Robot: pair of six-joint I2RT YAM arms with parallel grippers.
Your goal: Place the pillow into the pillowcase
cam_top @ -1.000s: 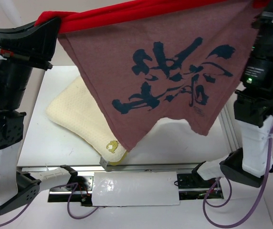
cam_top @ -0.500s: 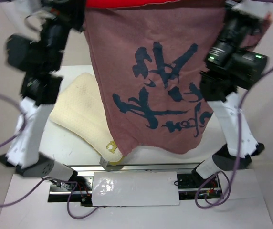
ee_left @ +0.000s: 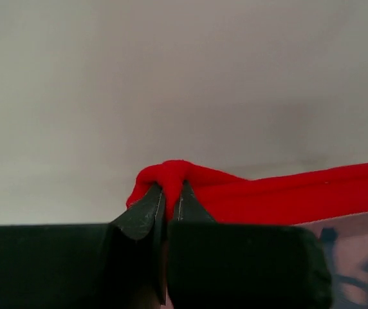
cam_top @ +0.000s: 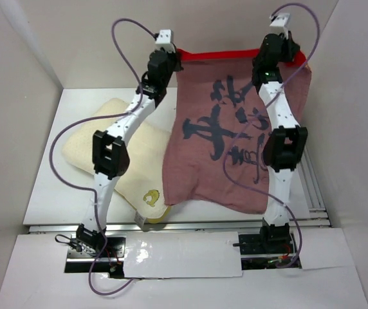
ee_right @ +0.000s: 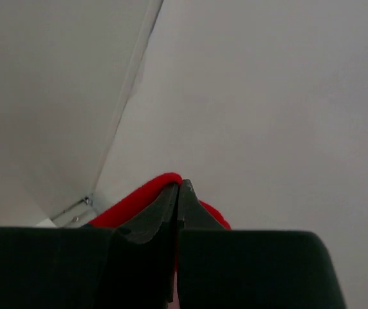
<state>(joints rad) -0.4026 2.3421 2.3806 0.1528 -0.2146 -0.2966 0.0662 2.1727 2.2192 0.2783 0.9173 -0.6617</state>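
The pillowcase hangs raised, so my left gripper next lowers its red edge's corner down past the pillow toward the table by the back wall [cam_top: 166, 101].
The pillowcase [cam_top: 200, 174] shows its faded pink side with dark brush marks. It is spread from the far wall down to the table's front, and its left edge overlaps the pillow [cam_top: 139, 174]. The cream pillow lies at the left under the left arm, with its yellow emblem [cam_top: 150, 197] at the near corner. My left gripper [cam_top: 173, 63] is shut on the case's bunched red top edge [ee_left: 235, 196] at its left corner [ee_left: 170, 187]. At the right corner, my right gripper [cam_top: 291, 55] is shut on the same red edge [ee_right: 139, 199].
White enclosure walls stand at the left, right and back, close behind both grippers. A metal rail [cam_top: 203, 225] runs along the table's front edge, with a white plate [cam_top: 184, 254] between the arm bases. Purple cables loop beside each arm.
Both arms have swung from high and near the camera out to the far wall, carrying the pillowcase with them. The case now hangs lower and lies over the table beside the pillow.
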